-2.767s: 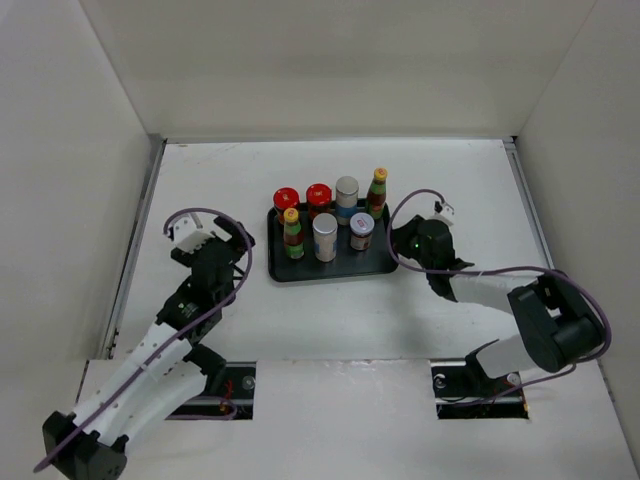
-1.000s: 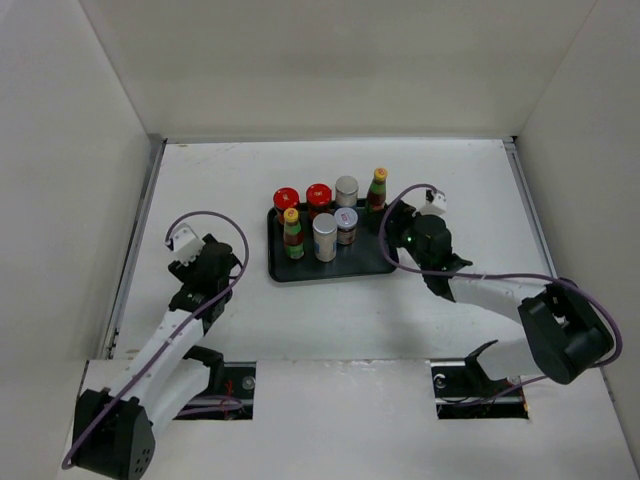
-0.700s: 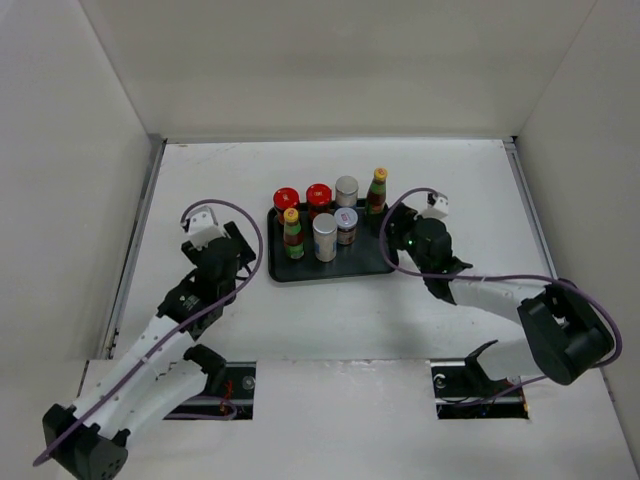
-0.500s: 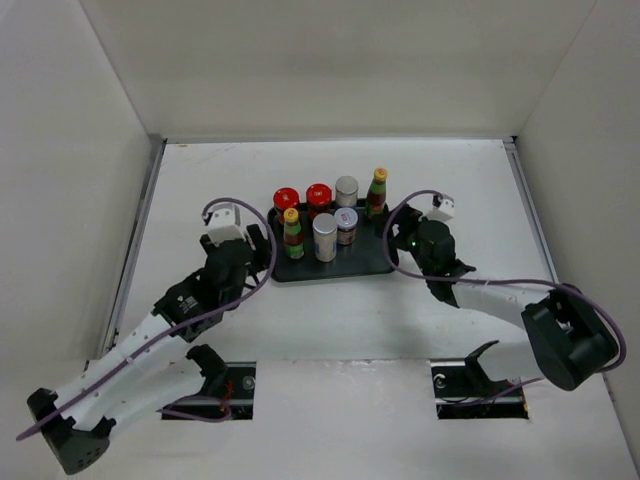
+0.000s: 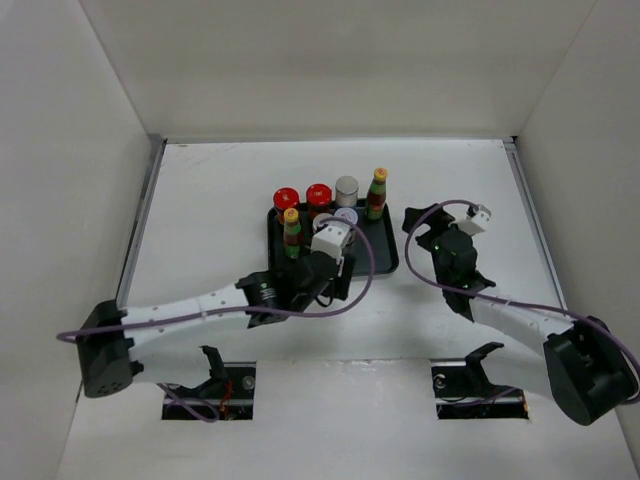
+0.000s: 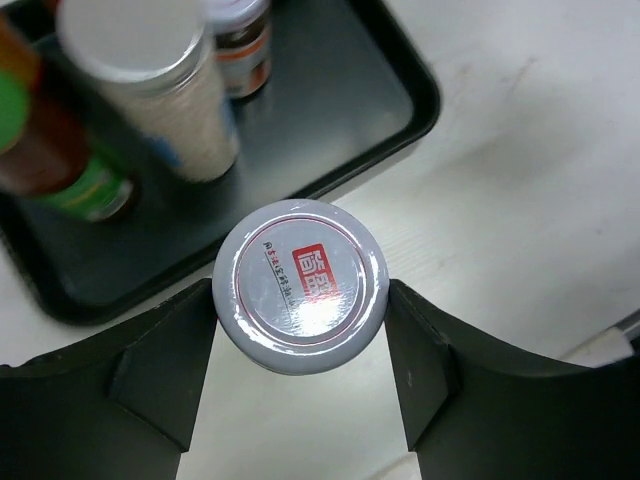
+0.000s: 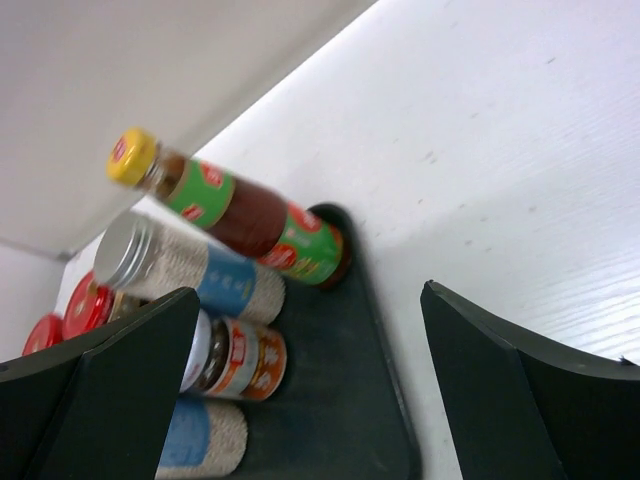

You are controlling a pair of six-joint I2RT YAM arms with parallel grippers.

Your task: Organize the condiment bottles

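Note:
The bottom of the tray by the far sauce bottle (image 6: pixel 325 40) is empty, so my left gripper will next move the short jar outward and to the right in the overhead view, onto that spot.
My left gripper (image 6: pixel 300 345) is shut on a short jar (image 6: pixel 300 285) with a pale lid and red label, held just off the near edge of the black tray (image 6: pixel 320 110). From above, the left gripper (image 5: pixel 322 283) hides this jar. On the tray (image 5: pixel 380 255) stand two red-lidded jars (image 5: pixel 286 197), two grey-capped shakers (image 5: pixel 346 187), two yellow-capped sauce bottles (image 5: pixel 378 190) and a pale-lidded jar (image 5: pixel 347 215). My right gripper (image 5: pixel 415 225) is open and empty to the right of the tray. In its own view the right gripper (image 7: pixel 310 400) faces a sauce bottle (image 7: pixel 240 210) and a shaker (image 7: pixel 180 265).
White walls close in the table on the left, back and right. The left arm (image 5: pixel 190 308) lies low across the table from the near left to the tray's front. The right arm (image 5: pixel 510 315) reaches in from the near right.
The left arm has swung from the table's left side across to the tray's front edge, carrying its jar. The right gripper has drawn back to the right from the tray and opened wider.

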